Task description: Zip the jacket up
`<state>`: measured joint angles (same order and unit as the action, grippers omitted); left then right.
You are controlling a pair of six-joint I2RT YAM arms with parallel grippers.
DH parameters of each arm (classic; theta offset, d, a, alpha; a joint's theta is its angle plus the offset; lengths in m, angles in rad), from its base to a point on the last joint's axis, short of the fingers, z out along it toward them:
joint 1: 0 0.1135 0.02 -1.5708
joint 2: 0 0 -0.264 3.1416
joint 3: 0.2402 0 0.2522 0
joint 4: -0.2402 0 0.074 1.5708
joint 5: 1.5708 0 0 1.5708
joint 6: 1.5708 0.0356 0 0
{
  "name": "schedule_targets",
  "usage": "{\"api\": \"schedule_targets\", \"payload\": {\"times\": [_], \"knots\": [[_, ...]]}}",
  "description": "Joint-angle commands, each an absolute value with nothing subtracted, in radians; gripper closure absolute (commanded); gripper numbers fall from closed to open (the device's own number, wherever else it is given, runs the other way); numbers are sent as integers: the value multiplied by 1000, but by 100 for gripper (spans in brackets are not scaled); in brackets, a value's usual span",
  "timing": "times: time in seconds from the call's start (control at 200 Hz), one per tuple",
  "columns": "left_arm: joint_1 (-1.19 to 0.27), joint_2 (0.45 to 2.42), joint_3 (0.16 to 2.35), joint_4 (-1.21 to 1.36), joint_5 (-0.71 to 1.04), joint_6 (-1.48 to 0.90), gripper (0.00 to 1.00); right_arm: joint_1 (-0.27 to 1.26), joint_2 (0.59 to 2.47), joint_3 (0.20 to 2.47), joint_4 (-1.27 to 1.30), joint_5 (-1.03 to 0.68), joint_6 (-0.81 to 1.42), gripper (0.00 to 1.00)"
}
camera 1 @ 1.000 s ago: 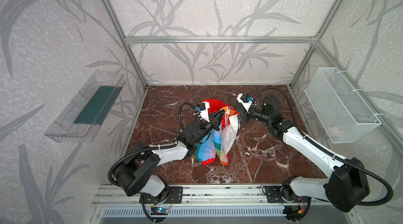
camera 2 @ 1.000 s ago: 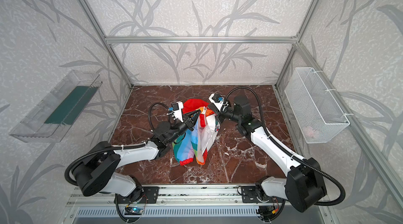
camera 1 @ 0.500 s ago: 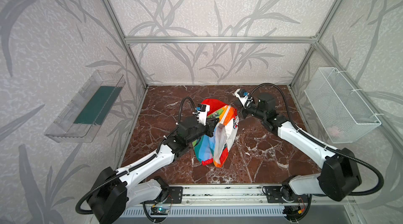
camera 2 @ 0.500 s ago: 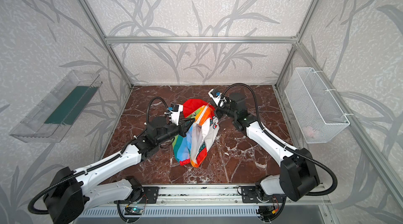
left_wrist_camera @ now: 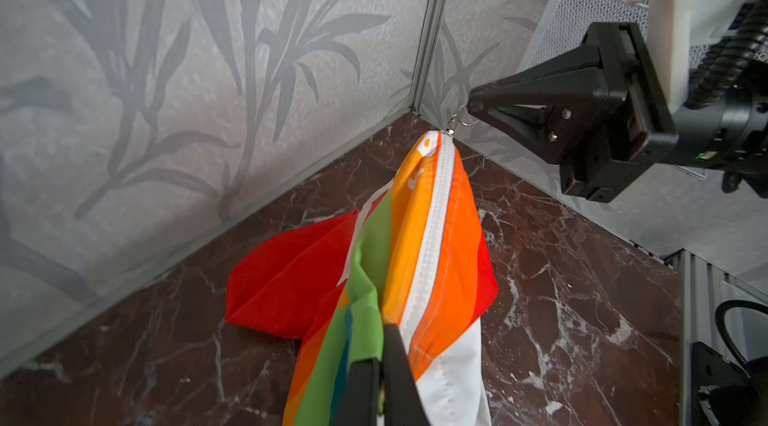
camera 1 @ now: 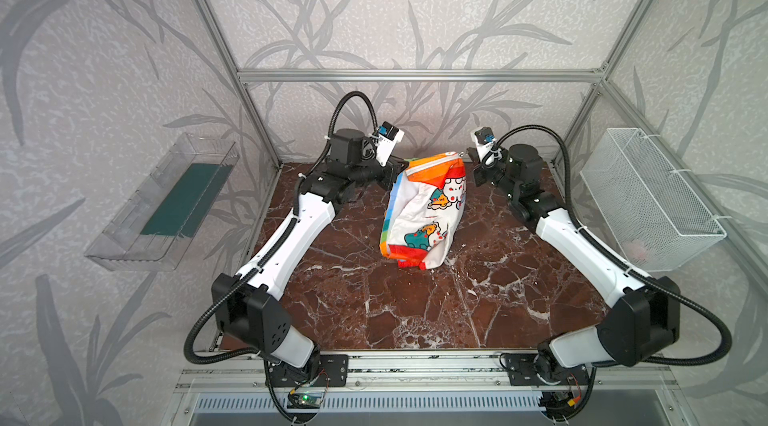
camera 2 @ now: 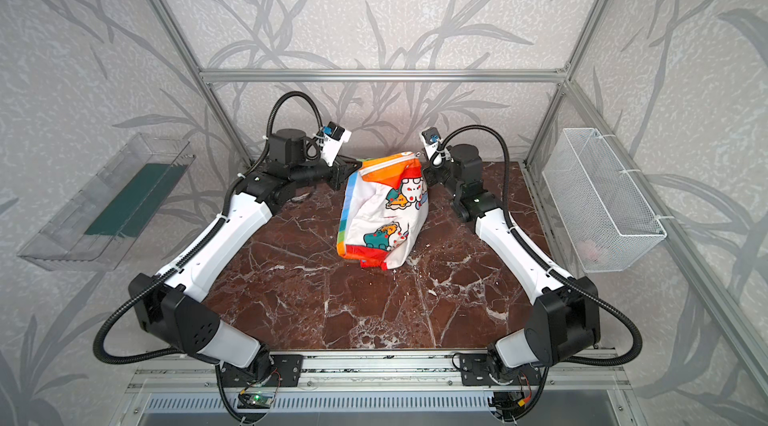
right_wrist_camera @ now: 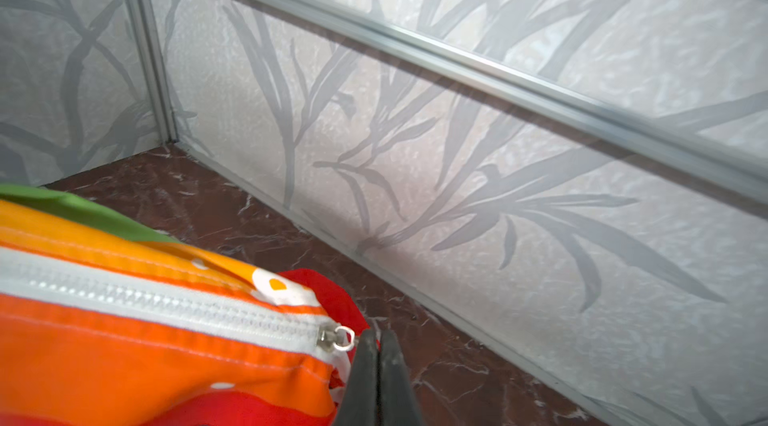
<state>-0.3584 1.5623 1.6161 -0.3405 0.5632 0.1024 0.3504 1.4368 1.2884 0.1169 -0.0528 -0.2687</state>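
Note:
The zipper is closed, so my left gripper will next move down and back to the bare marble tabletop below it and let go of the green hem corner.
The jacket (camera 1: 424, 204) (camera 2: 382, 212) hangs stretched between my two grippers above the back of the marble table, its white printed outer side facing the front and its bottom resting on the table. Its white zipper (left_wrist_camera: 432, 245) (right_wrist_camera: 166, 301) runs closed along the taut top edge. My left gripper (camera 1: 400, 165) (camera 2: 353, 166) (left_wrist_camera: 384, 341) is shut on the fabric beside the zipper's one end. At the other end my right gripper (camera 1: 466, 155) (camera 2: 422, 160) (right_wrist_camera: 377, 334) (left_wrist_camera: 471, 106) is shut on the zipper pull's ring (right_wrist_camera: 345, 339). The red hood (left_wrist_camera: 291, 278) lies behind on the table.
A white wire basket (camera 1: 648, 199) hangs on the right wall. A clear tray (camera 1: 166, 199) with a green insert hangs on the left wall. The back wall panel (right_wrist_camera: 457, 195) stands close behind both grippers. The marble table (camera 1: 415, 303) stretches toward the front rail.
Both grippers have risen, moved toward the back wall and spread apart. The jacket, bunched between them before, is now pulled taut with the zipper closed along its top.

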Motion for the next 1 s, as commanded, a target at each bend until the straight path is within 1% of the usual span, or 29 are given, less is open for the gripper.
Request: {"api": "schedule_targets", "payload": {"times": [0.0,0.1,0.21,0.325,0.435,0.505,0.65,0.805,0.995], "knots": [[-322,1523,1654,-383,562,189,100,329,1297,1316,107,48,-350,100],[-307,1467,1543,-338,582,169,100,335,1196,1269,1,22,-327,100],[-305,1408,1360,-312,568,142,100,365,1108,1136,-51,-56,-198,100],[-307,1341,1164,-287,552,117,100,427,1083,992,-102,-64,-93,100],[-307,1306,1028,-320,484,145,100,451,1088,849,-85,-61,88,100],[-307,1306,979,-359,425,179,100,451,1096,771,-66,-23,191,100],[-307,1326,921,-405,323,237,100,451,1100,694,-74,105,310,100],[-305,1346,909,-409,252,224,100,451,1115,705,-198,264,390,100],[-305,1354,917,-404,226,237,100,450,1115,712,-292,415,491,100]]}}
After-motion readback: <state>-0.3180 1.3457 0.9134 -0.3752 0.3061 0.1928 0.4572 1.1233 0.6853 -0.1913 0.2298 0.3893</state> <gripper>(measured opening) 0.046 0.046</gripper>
